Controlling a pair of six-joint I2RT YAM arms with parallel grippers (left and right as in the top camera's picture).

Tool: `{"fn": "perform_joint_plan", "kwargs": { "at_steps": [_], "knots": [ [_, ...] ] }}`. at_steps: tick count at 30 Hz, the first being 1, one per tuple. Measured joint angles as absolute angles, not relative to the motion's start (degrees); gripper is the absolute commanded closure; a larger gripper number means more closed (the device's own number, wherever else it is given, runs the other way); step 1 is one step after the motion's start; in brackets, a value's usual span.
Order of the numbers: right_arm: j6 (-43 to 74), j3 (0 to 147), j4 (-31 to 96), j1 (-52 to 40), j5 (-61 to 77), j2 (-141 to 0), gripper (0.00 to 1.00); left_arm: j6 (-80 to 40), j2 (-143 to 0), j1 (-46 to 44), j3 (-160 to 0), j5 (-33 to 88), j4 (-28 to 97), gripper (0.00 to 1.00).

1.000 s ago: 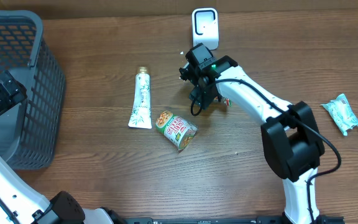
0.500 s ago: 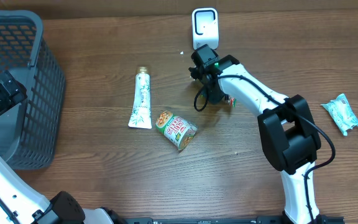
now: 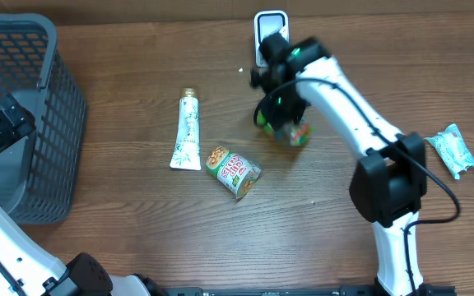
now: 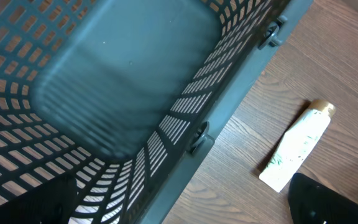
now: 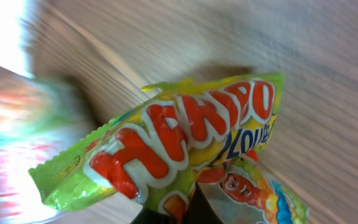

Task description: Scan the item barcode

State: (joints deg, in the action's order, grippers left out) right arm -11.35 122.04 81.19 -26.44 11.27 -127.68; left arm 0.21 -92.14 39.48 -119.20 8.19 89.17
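Note:
My right gripper tips sideways next, brings the Haribo bag down onto the bare wood below and lets it go, since the bag's visible side lacks a barcode.
My right gripper is shut on a green and yellow Haribo candy bag, which hangs a little above the wood just in front of the white barcode scanner. In the right wrist view the bag fills the frame, crumpled, with my right gripper pinching its lower edge. No barcode shows on the bag's visible side. My left gripper hovers open over the grey basket; its dark fingertips stand far apart with nothing between them.
A white tube and a tipped noodle cup lie mid-table, left of the bag. A teal packet lies at the far right. In the left wrist view the basket wall runs diagonally, with the tube beyond it.
My right gripper closed on the candy bag and raised it off the table. The left arm has not moved.

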Motion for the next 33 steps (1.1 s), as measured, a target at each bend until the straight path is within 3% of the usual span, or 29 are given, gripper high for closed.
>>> {"fn": "perform_joint_plan", "kwargs": {
  "at_steps": [6, 11, 27, 29, 30, 33],
  "knots": [
    [-8.58, 126.30, 84.53, -15.99, 37.39, -125.86, 0.96, 0.21, -92.14, 39.48, -119.20, 8.19, 89.17, 0.00],
    [-7.66, 121.56, 82.00, -8.75, 49.60, -125.86, 0.96, 0.23, -92.14, 39.48, -119.20, 8.19, 89.19, 0.00],
    [-4.36, 95.92, 56.73, -7.31, 57.82, -125.89, 0.96, 0.21, -92.14, 39.48, -119.20, 8.19, 89.19, 0.00],
    [-2.68, 93.67, 54.00, -7.31, 56.38, -125.89, 0.90, 0.21, -92.14, 39.48, -119.20, 8.19, 89.17, 0.00],
    [-1.63, 93.08, 53.08, -7.31, 55.37, -125.89, 0.77, 0.21, -92.14, 39.48, -119.20, 8.19, 89.19, 0.00],
    [-0.71, 92.79, 52.03, -7.33, 51.16, -125.89, 0.62, 0.23, -92.14, 39.48, -119.20, 8.19, 89.19, 0.01]
  ]
}}
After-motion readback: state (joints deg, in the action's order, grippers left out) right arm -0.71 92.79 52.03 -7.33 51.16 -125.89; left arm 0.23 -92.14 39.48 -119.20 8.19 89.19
